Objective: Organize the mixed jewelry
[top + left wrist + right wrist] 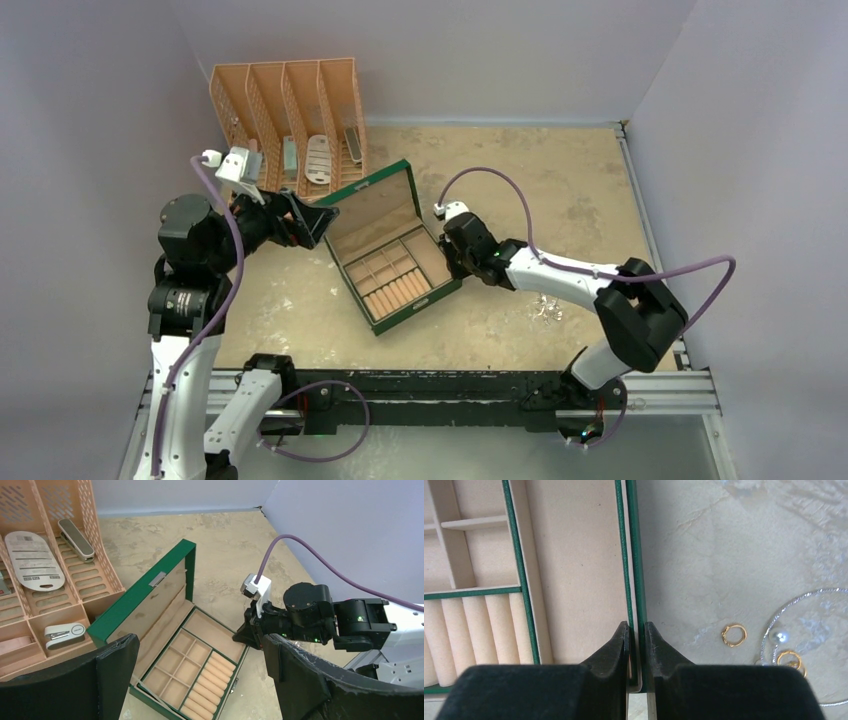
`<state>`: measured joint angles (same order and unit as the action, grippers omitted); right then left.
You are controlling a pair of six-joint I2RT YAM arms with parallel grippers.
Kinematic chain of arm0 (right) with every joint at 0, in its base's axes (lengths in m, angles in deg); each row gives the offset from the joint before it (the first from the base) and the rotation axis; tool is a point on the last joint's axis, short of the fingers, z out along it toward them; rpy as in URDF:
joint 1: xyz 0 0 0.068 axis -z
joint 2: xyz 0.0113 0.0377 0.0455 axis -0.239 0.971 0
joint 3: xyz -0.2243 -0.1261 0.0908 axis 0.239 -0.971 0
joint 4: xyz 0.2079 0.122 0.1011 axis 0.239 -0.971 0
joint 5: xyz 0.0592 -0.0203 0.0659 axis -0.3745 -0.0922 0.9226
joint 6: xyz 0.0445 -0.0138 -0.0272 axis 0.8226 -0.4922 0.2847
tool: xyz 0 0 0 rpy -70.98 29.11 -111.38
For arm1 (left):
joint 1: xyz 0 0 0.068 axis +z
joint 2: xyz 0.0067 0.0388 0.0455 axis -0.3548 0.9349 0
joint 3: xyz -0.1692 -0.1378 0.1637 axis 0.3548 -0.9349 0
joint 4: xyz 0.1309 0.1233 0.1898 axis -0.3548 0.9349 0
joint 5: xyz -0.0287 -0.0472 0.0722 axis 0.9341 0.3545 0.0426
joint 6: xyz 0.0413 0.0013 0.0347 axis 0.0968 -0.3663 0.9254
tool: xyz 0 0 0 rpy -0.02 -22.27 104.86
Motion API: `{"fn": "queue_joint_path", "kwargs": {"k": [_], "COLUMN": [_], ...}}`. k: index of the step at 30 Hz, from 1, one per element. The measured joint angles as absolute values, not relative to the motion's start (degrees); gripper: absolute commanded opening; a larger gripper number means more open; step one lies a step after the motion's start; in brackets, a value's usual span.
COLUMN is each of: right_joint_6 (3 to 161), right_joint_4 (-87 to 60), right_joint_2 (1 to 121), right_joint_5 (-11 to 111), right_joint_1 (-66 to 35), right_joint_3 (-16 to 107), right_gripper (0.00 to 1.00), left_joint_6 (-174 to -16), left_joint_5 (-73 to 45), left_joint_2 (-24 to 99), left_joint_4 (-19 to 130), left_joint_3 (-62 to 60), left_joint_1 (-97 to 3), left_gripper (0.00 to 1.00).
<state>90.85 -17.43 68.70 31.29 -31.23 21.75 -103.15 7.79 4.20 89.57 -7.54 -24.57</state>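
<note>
The green box (372,208) sits at an angle to the table's near edge, so the right gripper should next pull the green box's side (453,271) toward the jewelry to straighten the box, then let go.
The green box (372,208) lies open mid-table, with beige compartments and ring rolls inside. My right gripper (452,258) is shut on the box's right wall, one finger inside and one outside, as the right wrist view shows (636,630). The jewelry lies on the table right of the box: a gold ring (734,635), a second gold ring (791,659), a pearl (779,636) and a thin silvery hoop (796,599). From above it is a small glittering patch (546,312). My left gripper (308,220) is open and empty, hovering by the raised lid (145,587).
An orange slotted organizer (290,110) stands at the back left and holds a stapler (62,632), a silver tag and other small items. It is close behind the lid. Walls close in the table on the left, back and right.
</note>
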Motion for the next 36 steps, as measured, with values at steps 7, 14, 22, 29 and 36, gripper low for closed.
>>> {"fn": "queue_joint_path", "kwargs": {"k": [7,14,22,29,36], "right_joint_6": [99.1,106.1,110.6,116.2,119.9], "right_joint_4": [-17.7,-17.9,-26.4,-25.8,-26.6], "right_joint_2": [67.2,63.8,57.3,48.8,52.0], "right_joint_5": [30.8,33.4,29.3,22.2,22.1], "right_joint_1": [-31.2,-31.6,-31.8,-31.1,-31.1], "right_joint_3": [19.5,16.3,18.2,19.1,18.6], "right_gripper": [0.15,0.15,0.57,0.6,0.55], "left_joint_6": [-105.9,-110.1,-113.1,-112.9,-113.0], "left_joint_5": [4.8,1.8,2.2,6.5,7.8], "left_joint_2": [4.4,4.9,6.4,6.0,6.7], "left_joint_4": [89.8,92.6,94.4,92.8,91.2], "left_joint_3": [-9.5,-13.8,-20.3,-24.3,-25.8], "left_joint_1": [-24.6,-24.6,-24.6,-24.6,-24.6], "left_gripper": [0.97,1.0,0.91,0.91,0.91]}}
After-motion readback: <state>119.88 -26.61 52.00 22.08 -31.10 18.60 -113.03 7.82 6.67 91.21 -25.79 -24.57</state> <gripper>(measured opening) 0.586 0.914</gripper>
